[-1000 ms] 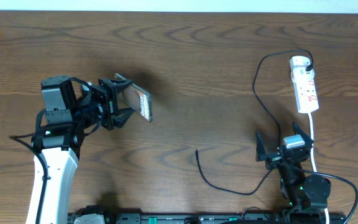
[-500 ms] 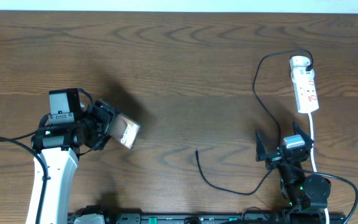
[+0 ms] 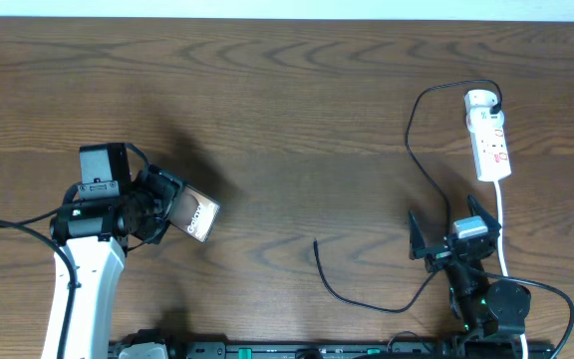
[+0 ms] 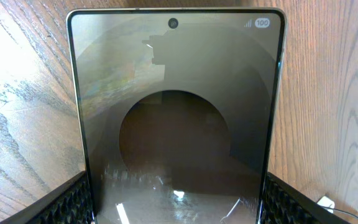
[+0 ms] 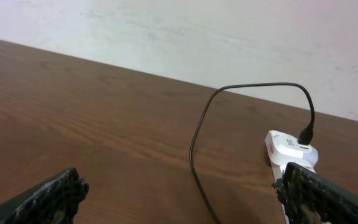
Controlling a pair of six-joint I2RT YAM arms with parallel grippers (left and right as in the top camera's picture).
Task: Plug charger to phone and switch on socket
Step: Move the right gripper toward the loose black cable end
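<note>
I should next swing my right gripper to the left in the overhead view, with its fingers turning down, onto the charger's free tip [image 3: 316, 245], because the charger's other end is plugged in.
My left gripper [image 3: 167, 211] is shut on the phone [image 3: 198, 214] and holds it tilted above the table at the left. In the left wrist view the phone's dark screen [image 4: 176, 118] fills the frame between my fingers [image 4: 176, 208]. The charger, a thin black cable [image 3: 419, 160], runs from its plug in the white socket strip [image 3: 488, 132] at the right down to a free tip [image 3: 316, 243] at centre front. My right gripper [image 3: 451, 237] is open and empty, just below the strip. Its wrist view shows the cable [image 5: 197, 143] and the strip's end [image 5: 289, 149].
The strip's white cord [image 3: 501, 234] runs down past my right gripper. A pale wall [image 5: 197, 37] rises behind the table's far edge. Bare wood tabletop [image 3: 297, 110] lies between the two arms.
My left gripper has drawn the phone down and to the left, from near the table's middle-left toward the front, and tilted it flatter. The right arm, cable and strip have not moved.
</note>
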